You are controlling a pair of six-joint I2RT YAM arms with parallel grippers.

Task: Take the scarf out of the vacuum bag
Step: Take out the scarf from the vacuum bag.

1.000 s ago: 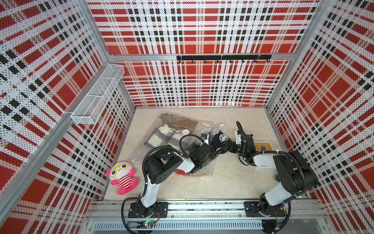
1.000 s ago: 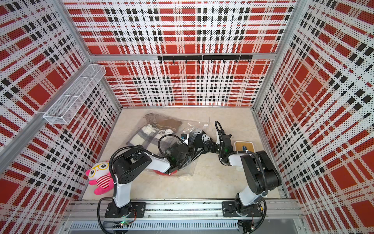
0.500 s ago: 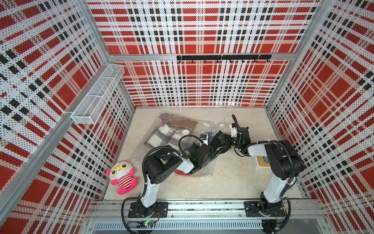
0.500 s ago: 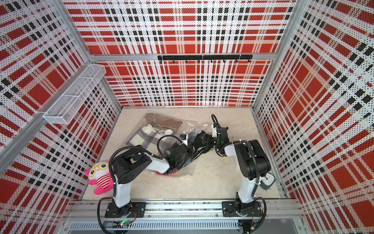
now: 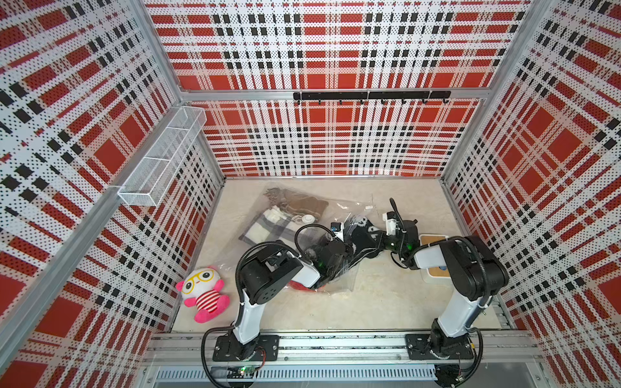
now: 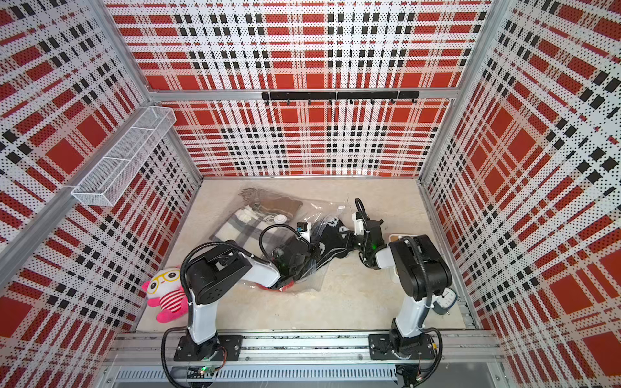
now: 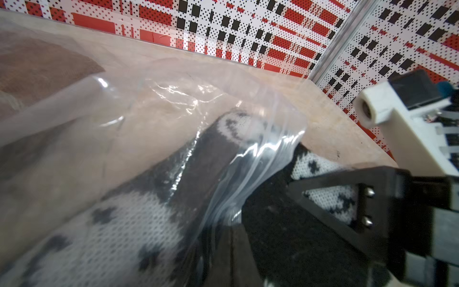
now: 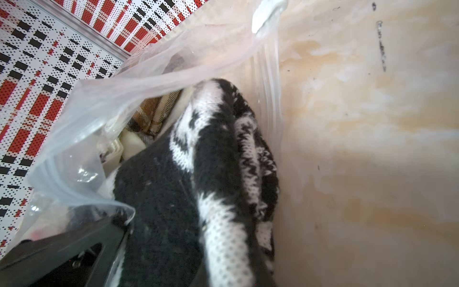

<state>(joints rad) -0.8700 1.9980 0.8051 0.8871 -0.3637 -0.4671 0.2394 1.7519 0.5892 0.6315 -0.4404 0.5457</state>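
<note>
The robot's right gripper will next move toward the white box (image 5: 437,275), on the gripper's side away from the bag (image 5: 346,205). The gripper will then let go of the scarf's end, since the scarf is partly in the bag.
The clear vacuum bag (image 5: 346,205) lies on the floor, its round white valve (image 5: 307,219) facing up. A black-and-white knit scarf (image 5: 363,235) sticks out of the bag's open mouth. My right gripper (image 5: 379,240) is shut on that scarf's free end; in the right wrist view the scarf (image 8: 218,174) covers the jaws. My left gripper (image 7: 231,243) is shut on the bag's zip-seal edge (image 7: 260,159) right beside the scarf (image 7: 273,236). A brown scarf (image 5: 302,203) and a grey-and-white plaid one (image 5: 268,228) lie deeper in the bag.
A pink and white plush toy (image 5: 203,292) lies at the front left. A white box with a wooden lid (image 5: 433,242) sits under the right arm, with a small clock (image 6: 445,300) by the right arm's base. A wire basket (image 5: 161,161) and a hook rail (image 5: 369,95) hang on the walls.
My right gripper moved left to the bag's mouth and went from open to shut on the black-and-white scarf. The left gripper kept its hold on the bag.
</note>
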